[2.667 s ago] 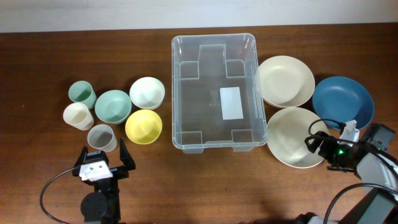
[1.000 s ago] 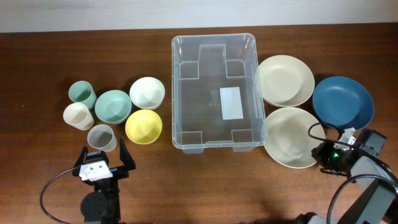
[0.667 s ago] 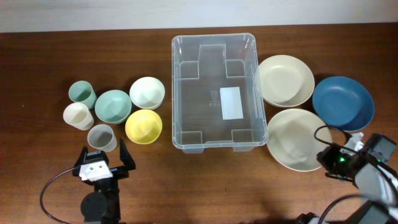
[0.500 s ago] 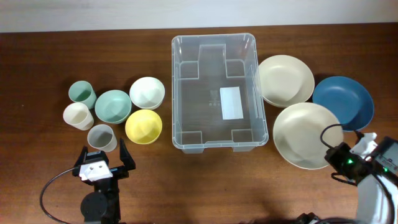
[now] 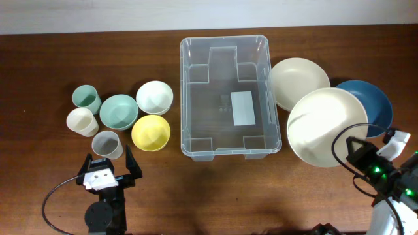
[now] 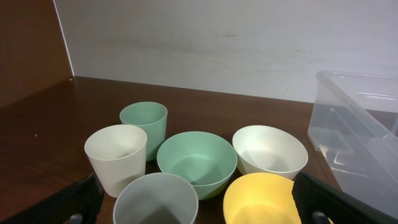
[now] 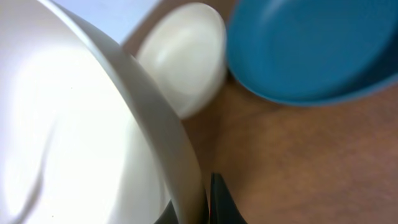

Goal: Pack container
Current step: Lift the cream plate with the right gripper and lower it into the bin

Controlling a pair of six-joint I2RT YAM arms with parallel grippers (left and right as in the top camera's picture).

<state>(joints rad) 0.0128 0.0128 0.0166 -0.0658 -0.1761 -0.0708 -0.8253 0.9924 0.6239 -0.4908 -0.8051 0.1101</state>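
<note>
The bin is empty, so my right gripper should carry the plate outward and left in the overhead view, over the container's far half (image 5: 219, 72), to release it.
The container (image 5: 189, 98), a large clear bin with a white label on its base, stands mid-table with nothing inside; its corner shows in the left wrist view (image 6: 360, 124). My right gripper (image 5: 356, 153) is shut on the near rim of a cream plate (image 5: 323, 127), which hangs tilted above the table to the right of the container. The right wrist view shows that plate (image 7: 74, 112) pinched at its edge by my gripper (image 7: 208, 202). My left gripper (image 5: 109, 162) stands open and holds nothing, just in front of a grey cup (image 5: 106, 143).
A second cream plate (image 5: 294, 81) and a blue plate (image 5: 369, 104) lie right of the container, partly covered by the raised plate. Left of it are a white bowl (image 5: 154, 97), a teal bowl (image 5: 118, 111), a yellow bowl (image 5: 151, 132), a green cup (image 5: 85, 98) and a cream cup (image 5: 81, 121).
My right gripper has lifted the cream plate off the table; it now overlaps the blue plate and the other cream plate. The left arm has not moved.
</note>
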